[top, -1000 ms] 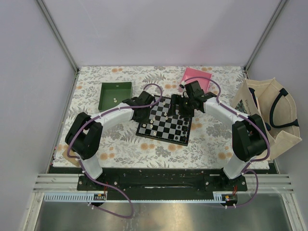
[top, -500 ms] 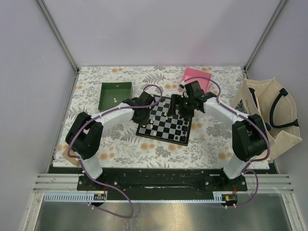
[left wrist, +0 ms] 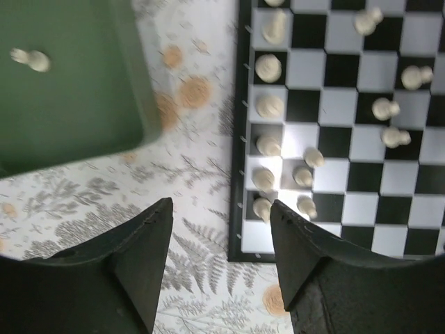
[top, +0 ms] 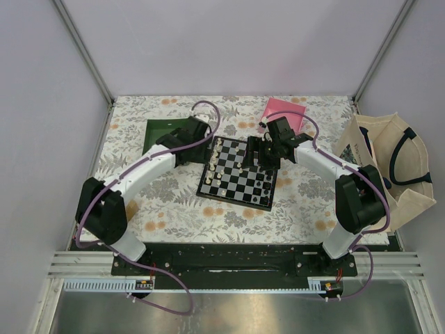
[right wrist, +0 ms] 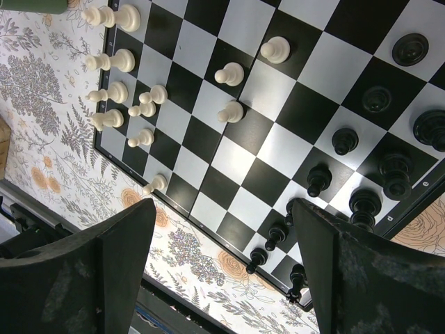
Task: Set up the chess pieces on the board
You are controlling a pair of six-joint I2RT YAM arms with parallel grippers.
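The left gripper moves over the tray point(left wrist: 62, 132) and down onto the white piece point(left wrist: 30, 60) next, since it sits beyond the gripper's fingers and to their left in the wrist view.
The board point(top: 240, 182) lies mid-table. Cream-white chess pieces point(left wrist: 268, 106) stand along its left side, and a few point(right wrist: 229, 73) are further in. Black chess pieces point(right wrist: 318, 179) crowd its right side. One white piece point(left wrist: 31, 59) lies in the green tray point(left wrist: 62, 132). My left gripper point(left wrist: 219, 257) is open and empty above the cloth, between tray and board; it shows in the top view point(top: 197, 142) too. My right gripper point(right wrist: 222, 268) is open and empty, hovering over the board's right part point(top: 256, 154).
A pink box point(top: 285, 110) sits behind the board at the back right. A cream tote bag point(top: 386, 167) stands at the right table edge. The floral cloth point(top: 174, 202) covers the table around the board.
My left gripper opened and drew back left from the board's left edge toward the green tray, uncovering the white pieces there. The right arm stayed still.
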